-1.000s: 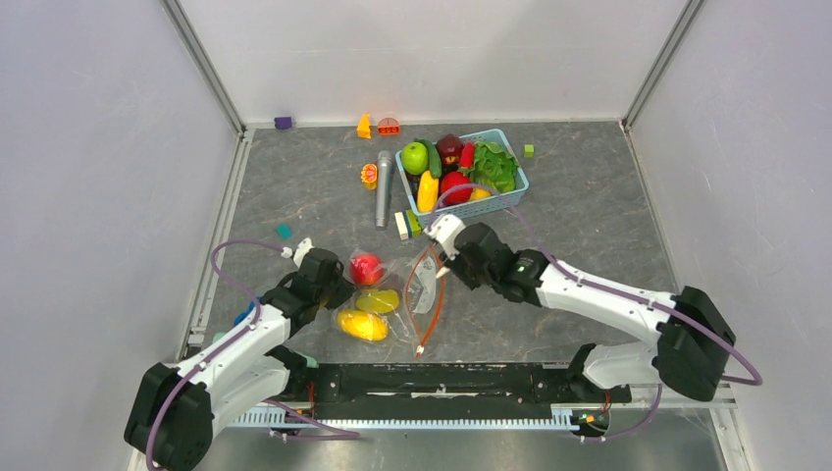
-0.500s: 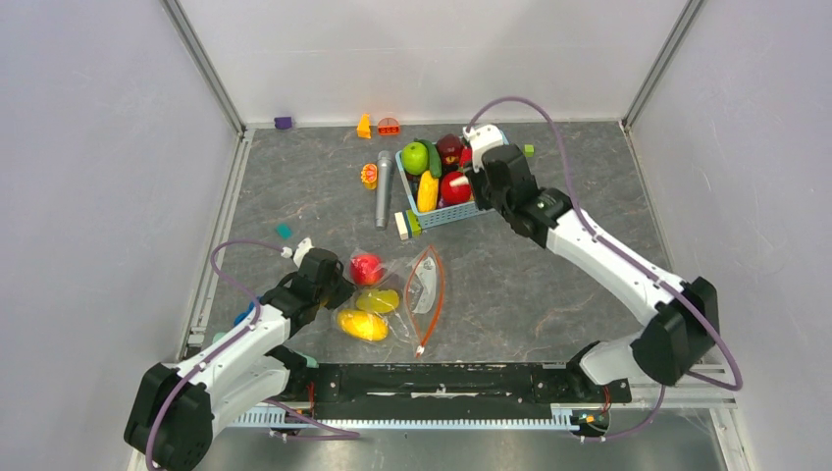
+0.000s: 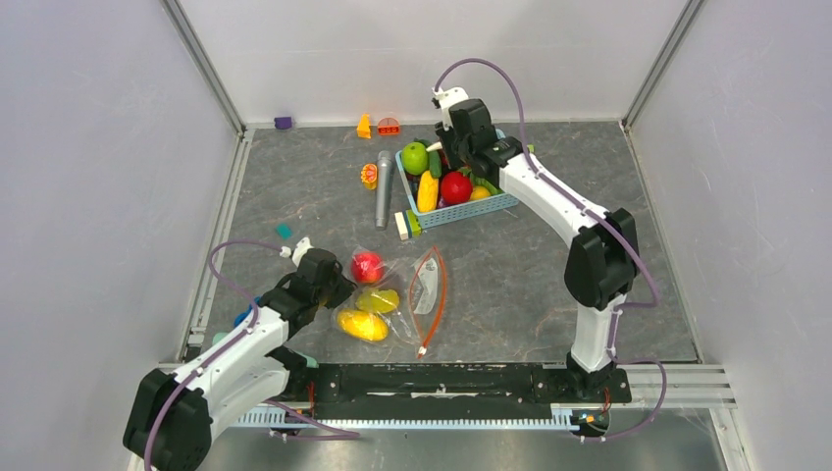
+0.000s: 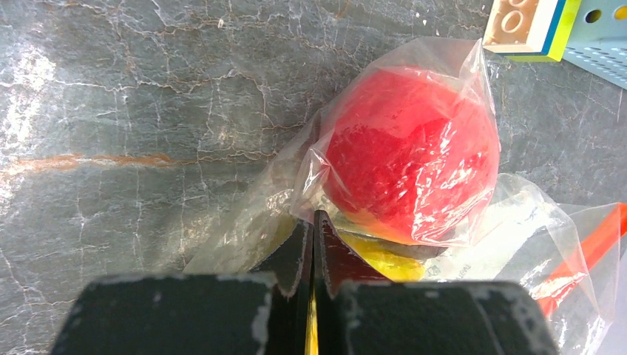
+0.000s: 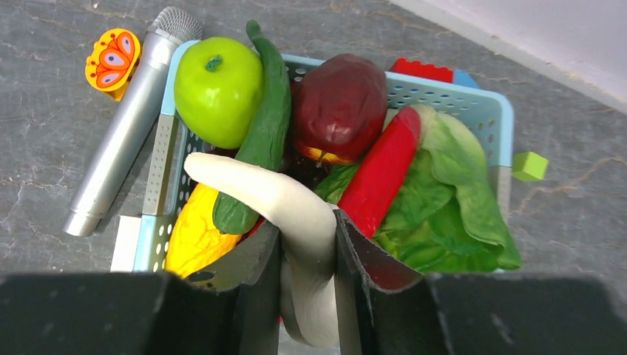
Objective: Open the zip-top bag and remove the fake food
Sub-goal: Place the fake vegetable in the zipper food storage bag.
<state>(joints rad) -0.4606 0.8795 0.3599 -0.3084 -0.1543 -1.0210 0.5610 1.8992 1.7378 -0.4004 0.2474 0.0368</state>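
My right gripper is holding the white curved piece above the green cucumber [image 5: 268, 133], which lies in the basket [image 5: 473, 100]. It needs to go down toward the cucumber next and release the piece among the food gathered there.
The clear zip-top bag [image 3: 410, 294] lies on the table, its orange-red zip strip [image 3: 438, 289] bowed open. Inside it are a red round fruit [image 3: 366, 266] and two yellow mango-like pieces [image 3: 377, 300]. My left gripper [image 3: 330, 286] is shut on the bag's plastic at its left end; in the left wrist view the closed gripper [image 4: 314, 222] pinches the film [image 4: 244, 222] just below the red fruit [image 4: 410, 155]. My right gripper [image 5: 307, 237] is shut on a white curved piece [image 5: 273, 196] above the light-blue basket [image 5: 473, 100], at the back in the top view [image 3: 449, 145].
The basket [image 3: 461, 208] holds a green apple [image 5: 217, 90], a green cucumber [image 5: 259, 140], a maroon fruit [image 5: 340, 103], a red pepper [image 5: 381, 174], lettuce [image 5: 444, 200] and a yellow piece [image 5: 194, 237]. A silver microphone [image 3: 383, 186], a butterfly toy [image 3: 369, 176] and small blocks [image 3: 401, 225] lie nearby.
My right arm has swung from beside the bag to the back, over the basket. The left arm and the bag have stayed still.
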